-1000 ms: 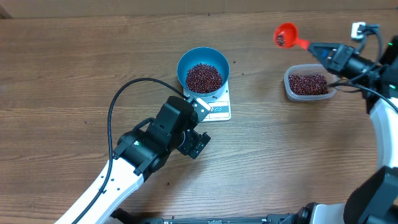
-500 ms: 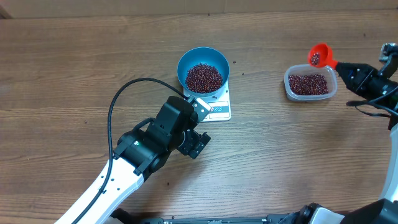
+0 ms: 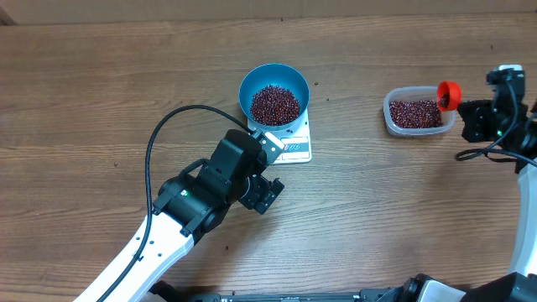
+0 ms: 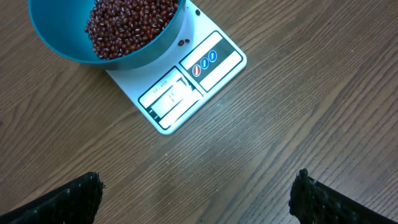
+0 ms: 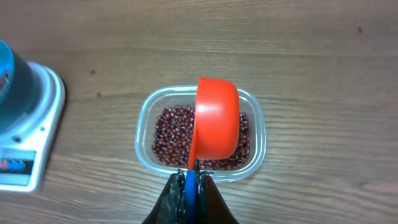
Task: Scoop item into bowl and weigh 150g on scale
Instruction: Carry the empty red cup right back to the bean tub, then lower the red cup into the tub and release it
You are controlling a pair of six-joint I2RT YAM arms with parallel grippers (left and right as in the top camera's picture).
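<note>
Next, my right gripper turns and comes down to the clear tub of beans, since the tub lies below the scoop, and releases the blue handle there.
The blue bowl stands on the white scale and holds a maroon heap of beans. In the left wrist view the bowl is at the top left, with the scale's display below it. My left gripper hovers open over bare wood just in front of the scale, holding nothing. My right gripper is shut on the blue handle of a red scoop. The scoop is turned so its outside faces the right wrist camera, above the clear tub of beans.
The clear tub sits at the right of the table, with the red scoop at its right end. A black cable loops from my left arm across the wood. A few stray beans lie on the scale.
My right gripper has carried the scoop right and down from above-left of the tub to its right end and tipped it over; some beans still show in it. The left arm is unmoved.
</note>
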